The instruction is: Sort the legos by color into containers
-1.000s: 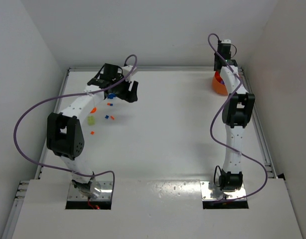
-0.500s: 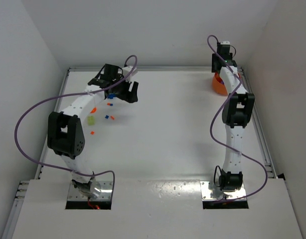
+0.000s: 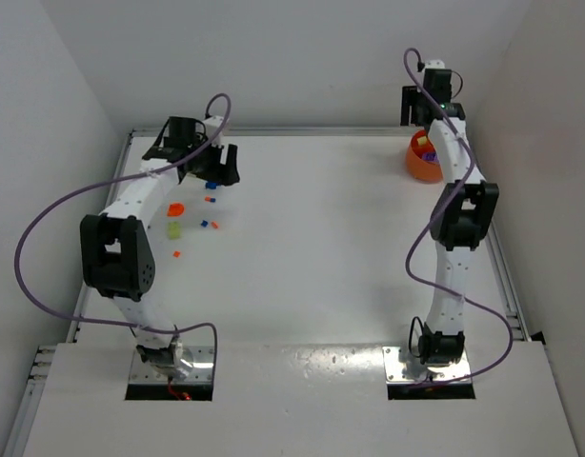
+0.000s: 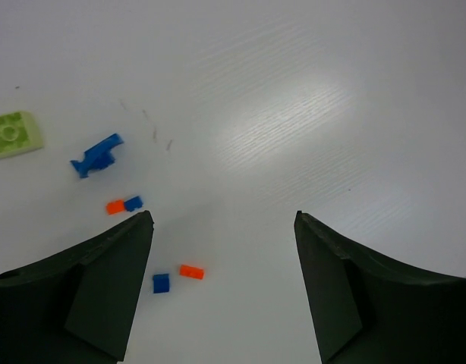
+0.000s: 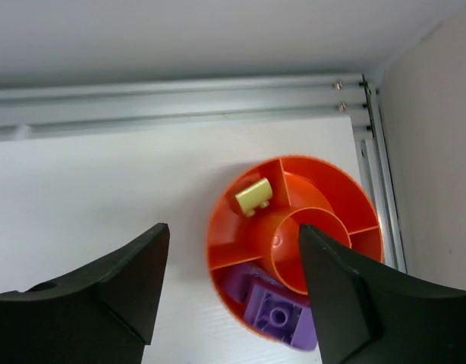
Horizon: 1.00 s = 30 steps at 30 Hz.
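The left gripper will first move back past the orange-red lego to get down onto the pale yellow-green lego, which lies nearer the robot's base than the open fingers.
Loose legos lie at the table's far left: an orange-red one [image 3: 176,207], a pale yellow-green one [image 3: 174,229], and tiny blue and orange ones [image 3: 209,225]. My left gripper [image 3: 219,171] hangs open just behind them. In the left wrist view a small blue brick [image 4: 162,283] and an orange brick [image 4: 191,271] lie by the left finger, and nothing is between the fingers of the left gripper [image 4: 222,218]. The orange container [image 5: 294,227], split into compartments, holds a yellow lego [image 5: 253,196] and purple legos [image 5: 275,311]. My right gripper [image 5: 234,229] is open above it, holding nothing.
A blue lego [image 4: 96,155], an orange-and-blue pair [image 4: 123,205] and a yellow-green lego [image 4: 13,134] lie beyond the left finger. The orange container [image 3: 424,157] sits in the far right corner beside the metal rail [image 5: 180,98] and side wall.
My left arm has swung left and back along the far edge. My right gripper has opened wider and drawn back from the orange container, which now shows more fully.
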{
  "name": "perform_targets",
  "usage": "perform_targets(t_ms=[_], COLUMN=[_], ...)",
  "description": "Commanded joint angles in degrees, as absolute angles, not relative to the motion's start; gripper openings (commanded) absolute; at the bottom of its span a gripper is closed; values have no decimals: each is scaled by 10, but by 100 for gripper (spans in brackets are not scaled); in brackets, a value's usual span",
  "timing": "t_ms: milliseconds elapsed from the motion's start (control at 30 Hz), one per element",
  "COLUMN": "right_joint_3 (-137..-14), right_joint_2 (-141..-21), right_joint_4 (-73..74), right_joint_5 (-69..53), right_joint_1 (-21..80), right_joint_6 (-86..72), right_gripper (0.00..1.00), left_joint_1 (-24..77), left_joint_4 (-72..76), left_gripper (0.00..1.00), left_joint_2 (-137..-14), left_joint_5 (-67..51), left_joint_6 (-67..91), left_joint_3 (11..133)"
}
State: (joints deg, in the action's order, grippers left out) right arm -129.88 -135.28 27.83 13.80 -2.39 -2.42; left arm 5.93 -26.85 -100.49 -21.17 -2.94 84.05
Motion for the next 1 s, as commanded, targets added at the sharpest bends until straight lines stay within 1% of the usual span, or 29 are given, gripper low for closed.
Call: perform_targets(t_ms=[0,33,100,133,200,267,300,400,567,667,733,967], right_joint_3=[-1281,-1271,-1239,-1227,-1193,-1168,-1141,-1110,-1110,-1115,-1115,-1126], right_joint_2=[-1245,-1235,-1213,-1192,-1172,-1155,-1137,-1122,-1122,-1122,-1122,-1128], right_joint_4=[283,293,303,309,329,336,336,336,336,336,336,336], right_joint_5=[57,36,13,-13,-31,-47,-54,-61,-74,-74,-74,-79], right_joint_1=[-10,-4,1,1,7,7,12,12,12,12,12,18], right_joint_6=[-5,-5,-5,0,7,7,12,12,12,7,7,-3], right_gripper=[77,79,80,85,85,85,85,85,85,85,85,86], left_joint_1=[23,2,-18,-27,-49,-58,-63,-75,-75,-80,-80,-91], left_joint_4=[-283,-299,-320,-339,-346,-360,-367,-381,-398,-398,-398,-352], left_gripper=[81,81,81,81,81,81,81,81,81,81,81,77], left_joint_2=[-988,-993,-993,-988,-970,-952,-939,-915,-910,-932,-939,-967], left_joint_5=[-215,-208,-195,-175,-138,-78,-63,-26,10,56,64,40], left_joint_6=[-62,-62,-73,-78,-83,-83,-72,-56,3,38,61,111], left_joint_3=[875,881,882,882,849,819,797,760,721,702,685,662])
